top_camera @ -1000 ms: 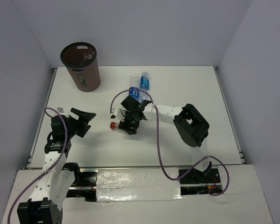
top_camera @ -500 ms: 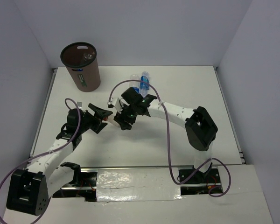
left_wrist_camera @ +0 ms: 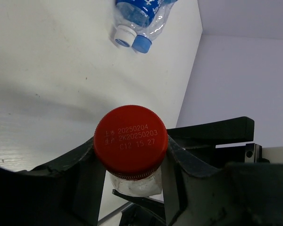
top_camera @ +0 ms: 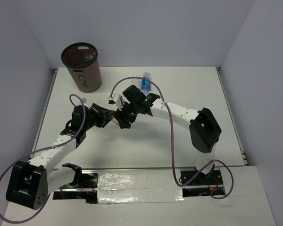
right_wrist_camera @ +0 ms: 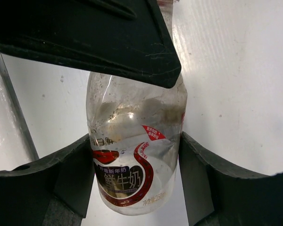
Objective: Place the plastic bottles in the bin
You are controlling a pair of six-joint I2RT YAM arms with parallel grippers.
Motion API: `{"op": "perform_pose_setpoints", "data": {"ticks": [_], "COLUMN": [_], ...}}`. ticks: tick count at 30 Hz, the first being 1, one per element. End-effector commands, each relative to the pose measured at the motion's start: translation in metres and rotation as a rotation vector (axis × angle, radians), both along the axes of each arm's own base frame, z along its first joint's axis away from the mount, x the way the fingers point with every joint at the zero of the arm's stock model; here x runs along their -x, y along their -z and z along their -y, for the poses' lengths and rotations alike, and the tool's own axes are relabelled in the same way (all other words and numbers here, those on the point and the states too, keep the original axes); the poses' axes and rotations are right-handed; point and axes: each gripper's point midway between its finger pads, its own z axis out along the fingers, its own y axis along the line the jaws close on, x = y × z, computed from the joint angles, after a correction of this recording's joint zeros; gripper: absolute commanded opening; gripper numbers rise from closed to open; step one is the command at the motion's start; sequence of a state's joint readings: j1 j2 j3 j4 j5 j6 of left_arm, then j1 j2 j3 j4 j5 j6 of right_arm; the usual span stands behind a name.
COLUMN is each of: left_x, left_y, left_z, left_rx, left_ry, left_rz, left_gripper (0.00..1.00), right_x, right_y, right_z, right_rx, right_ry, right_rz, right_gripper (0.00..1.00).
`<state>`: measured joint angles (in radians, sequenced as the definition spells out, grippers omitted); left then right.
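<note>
I should next move the red-capped bottle up and outward with my left gripper, over the bin's open top (top_camera: 79,56), and let it go, because the bin's rim is well above the tabletop.
A small clear plastic bottle (right_wrist_camera: 134,155) with a red cap (left_wrist_camera: 130,140) and a red-and-dark label is held between both arms at mid-table. My left gripper (left_wrist_camera: 130,147) is shut on its cap and neck, a finger pressing each side. My right gripper (right_wrist_camera: 134,147) is shut on the bottle's body, with both pads against the plastic. From above, the left gripper (top_camera: 108,117) and right gripper (top_camera: 124,118) meet nose to nose and hide the bottle. Two blue-labelled bottles (left_wrist_camera: 141,14) lie side by side beyond, partly hidden by the right arm from above (top_camera: 145,82). The bin (top_camera: 82,66) stands at the far left corner.
The bin's open top shows something clear inside (top_camera: 87,56). A purple cable (top_camera: 132,81) arcs over the right wrist near the blue-labelled bottles. Walls close in the white table (top_camera: 188,89) at the back and on both sides.
My left arm swung right from the left side, met the right gripper and closed on the red cap. The right gripper carried the bottle slightly left and back.
</note>
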<state>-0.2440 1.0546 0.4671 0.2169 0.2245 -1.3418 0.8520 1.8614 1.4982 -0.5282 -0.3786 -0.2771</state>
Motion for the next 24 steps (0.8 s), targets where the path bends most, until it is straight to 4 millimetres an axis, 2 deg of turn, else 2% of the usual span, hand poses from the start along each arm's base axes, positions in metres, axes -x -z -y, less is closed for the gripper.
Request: {"op": "perform_pose_setpoints", "data": {"ticks": [1,3,5,6,7,8,9,10,11,12,14,15,16,17,19,24], "left_x": [-0.022,-0.023,-0.031,-0.032,-0.042,-0.047,-0.054,-0.061,-0.067,-0.075,-0.091,-0.1,-0.109,-0.119,-0.136,-0.185], "left_y": [-0.048,-0.048,-0.064,-0.057,-0.077,-0.083,-0.1,-0.102,-0.111,-0.136,-0.146,-0.172,-0.173,-0.195,-0.207,-0.249], "left_z": [0.003,0.001,-0.002,-0.009,-0.011,-0.015,-0.025,-0.029,-0.032,-0.039,-0.045,-0.053,-0.056,-0.066,-0.075,-0.116], "left_rx": [-0.009,-0.055,-0.106,-0.198,-0.244,-0.296,-0.399,-0.454,-0.494,-0.55,-0.596,-0.619,-0.633,-0.645,-0.656,-0.735], "left_ry": [0.003,0.009,0.007,0.008,0.006,0.005,0.0,0.005,0.005,0.002,-0.003,-0.028,-0.028,-0.063,-0.09,-0.258], "left_rz": [0.16,0.165,0.202,0.191,0.232,0.244,0.273,0.273,0.287,0.342,0.355,0.408,0.405,0.443,0.468,0.551], "left_gripper": [0.35,0.27,0.24,0.23,0.22,0.21,0.21,0.21,0.21,0.2,0.18,0.17,0.17,0.16,0.16,0.11], "right_x": [0.005,0.004,-0.002,-0.005,-0.008,-0.016,-0.019,-0.023,-0.026,-0.032,-0.032,-0.034,-0.035,-0.033,-0.033,-0.026], "right_y": [-0.053,-0.059,-0.066,-0.069,-0.073,-0.082,-0.084,-0.088,-0.097,-0.097,-0.107,-0.106,-0.113,-0.112,-0.118,-0.114], "right_z": [-0.011,-0.009,-0.002,0.001,0.006,0.015,0.02,0.026,0.032,0.041,0.049,0.056,0.06,0.063,0.07,0.079], "right_rx": [-0.123,-0.129,-0.122,-0.122,-0.122,-0.13,-0.131,-0.135,-0.149,-0.146,-0.166,-0.166,-0.182,-0.188,-0.203,-0.211], "right_ry": [-0.033,-0.032,-0.023,-0.021,-0.014,0.002,0.009,0.012,0.017,0.03,0.021,0.031,0.032,0.03,0.042,0.044], "right_rz": [0.062,0.078,0.109,0.119,0.128,0.153,0.16,0.176,0.192,0.197,0.212,0.21,0.225,0.223,0.236,0.227], "right_gripper": [0.64,0.7,0.78,0.81,0.87,0.9,0.93,0.97,0.97,0.99,1.0,1.0,1.0,1.0,1.0,1.0]}}
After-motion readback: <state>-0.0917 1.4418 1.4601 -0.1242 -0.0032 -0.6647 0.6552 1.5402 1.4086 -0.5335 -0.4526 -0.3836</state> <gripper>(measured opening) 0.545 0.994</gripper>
